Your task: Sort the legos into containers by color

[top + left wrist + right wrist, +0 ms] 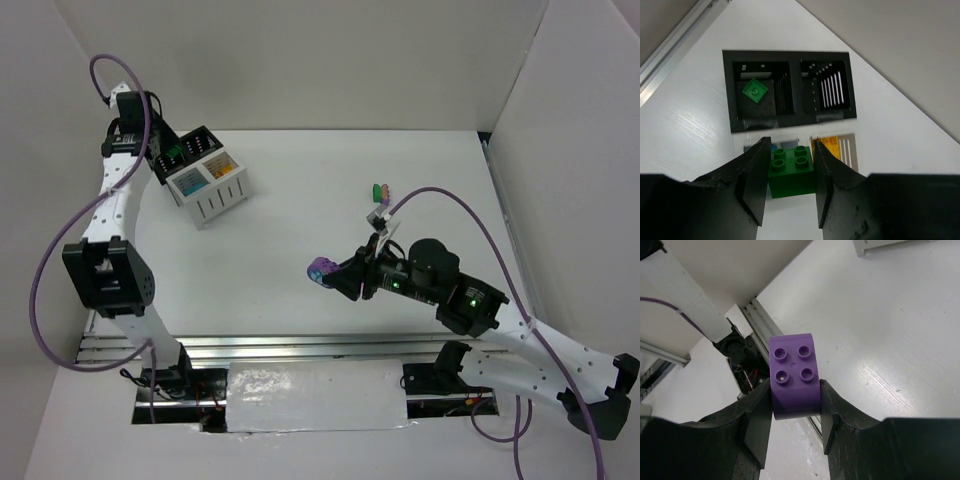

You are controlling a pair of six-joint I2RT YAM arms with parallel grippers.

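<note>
The left gripper comes down over the black container pair's near section (761, 91) next and releases the dark green lego (791, 172), as a flat green piece already lies there.
My left gripper (790, 165) is shut on a dark green lego (791, 172), held above the containers (205, 175) at the far left. Below it, the black pair holds a flat green piece (755, 91) in its left compartment, and the right compartment (825, 90) looks empty. The white pair shows a teal piece (773, 147) and an orange piece (832, 146). My right gripper (794, 412) is shut on a purple lego (792, 375) above mid-table, seen from above as a purple lego (322, 268). Green and pink legos (380, 190) lie at the back right.
A small purple piece (376, 214) lies near the right arm's cable. An aluminium rail (300, 345) runs along the near table edge, with a white sheet (315, 400) below it. White walls close in the back and right side.
</note>
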